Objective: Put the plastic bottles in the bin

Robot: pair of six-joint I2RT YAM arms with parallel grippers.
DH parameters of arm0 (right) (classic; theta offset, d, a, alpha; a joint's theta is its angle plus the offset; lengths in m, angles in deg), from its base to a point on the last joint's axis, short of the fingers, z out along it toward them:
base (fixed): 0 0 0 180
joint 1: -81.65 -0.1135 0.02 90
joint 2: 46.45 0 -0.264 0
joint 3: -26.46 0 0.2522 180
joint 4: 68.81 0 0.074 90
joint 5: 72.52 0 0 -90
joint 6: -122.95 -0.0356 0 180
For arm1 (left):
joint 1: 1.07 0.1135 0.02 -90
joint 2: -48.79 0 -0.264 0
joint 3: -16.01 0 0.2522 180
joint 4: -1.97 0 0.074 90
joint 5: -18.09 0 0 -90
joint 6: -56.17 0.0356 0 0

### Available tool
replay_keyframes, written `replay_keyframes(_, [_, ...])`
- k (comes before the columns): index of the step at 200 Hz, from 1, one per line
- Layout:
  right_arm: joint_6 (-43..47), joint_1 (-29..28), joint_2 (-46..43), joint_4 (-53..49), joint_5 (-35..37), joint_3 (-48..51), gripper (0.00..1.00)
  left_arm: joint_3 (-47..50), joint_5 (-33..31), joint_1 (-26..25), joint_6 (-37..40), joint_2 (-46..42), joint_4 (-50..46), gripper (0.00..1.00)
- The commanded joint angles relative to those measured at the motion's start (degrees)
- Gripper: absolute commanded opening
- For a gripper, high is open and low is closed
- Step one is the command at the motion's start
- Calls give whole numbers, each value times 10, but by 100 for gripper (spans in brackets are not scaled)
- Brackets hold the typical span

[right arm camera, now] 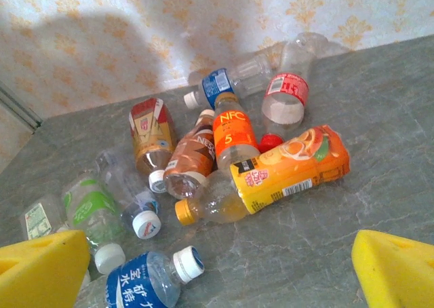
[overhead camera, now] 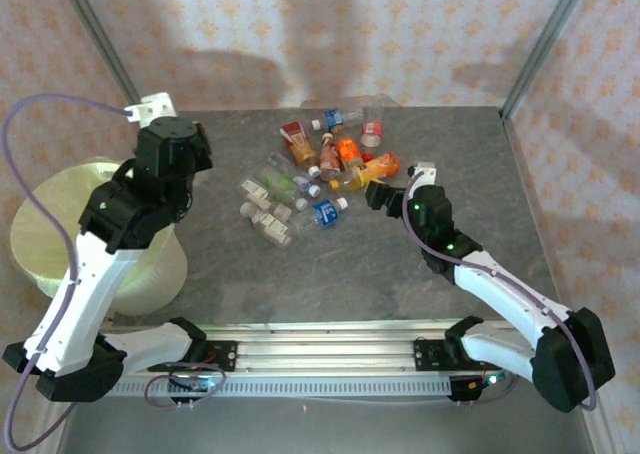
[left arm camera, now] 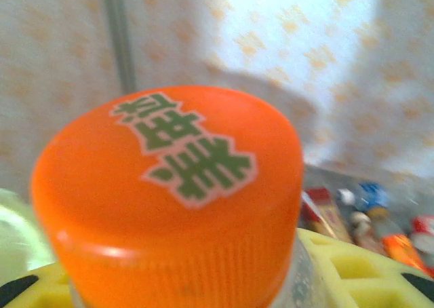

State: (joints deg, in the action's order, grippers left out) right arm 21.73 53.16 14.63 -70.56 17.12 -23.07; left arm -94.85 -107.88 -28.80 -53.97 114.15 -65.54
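The opening of the bin [overhead camera: 60, 229] is below and nearer my base, so my left gripper needs to swing back over it next, bring the bottle down and then release it.
An orange bottle cap [left arm camera: 169, 193] with green characters sits right in front of the left wrist camera. My left gripper [left arm camera: 203, 281] is shut on that bottle, whose clear neck shows beside a yellow finger pad [left arm camera: 352, 267]. In the top view the left gripper [overhead camera: 150, 106] is raised near the far right side of the bin [overhead camera: 60, 229]. Several plastic bottles [overhead camera: 320, 169] lie in a pile mid-table. My right gripper [right arm camera: 217, 274] [overhead camera: 395, 189] hangs open just right of the pile, over bare table, nearest an orange-labelled bottle [right arm camera: 285, 169] and a blue-labelled one [right arm camera: 146, 281].
The bin stands off the table's left edge. Metal frame posts rise at the back left [overhead camera: 95, 34] and back right [overhead camera: 545, 44] in front of a patterned wall. Grey table surface [overhead camera: 330, 274] lies between the pile and the arm bases.
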Motion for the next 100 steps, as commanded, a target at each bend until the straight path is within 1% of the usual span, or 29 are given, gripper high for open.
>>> replay_keyframes(1, [-14, 6, 13, 22, 11, -12, 99, -41, -166, 19, 42, 5, -99, 33])
replay_keyframes(20, [-21, 9, 27, 28, 3, -16, 99, -44, -229, 50, 53, 8, -127, 33])
replay_keyframes(36, [-24, 9, 36, 29, -6, -23, 99, -39, -255, 89, 71, 8, -138, 34])
replay_keyframes(45, [-24, 10, 37, 28, -10, -27, 99, -35, -252, 117, 78, 5, -140, 34])
replay_keyframes(55, [-25, 9, 38, 28, -12, -29, 99, -24, -227, 156, 84, -5, -133, 34])
replay_keyframes(75, [-24, 10, 39, 29, -10, -28, 99, 23, -119, 243, 80, -27, -113, 34])
replay_keyframes(100, [-31, 10, 43, 29, -13, -28, 99, 75, -21, 348, 68, -40, -112, 34])
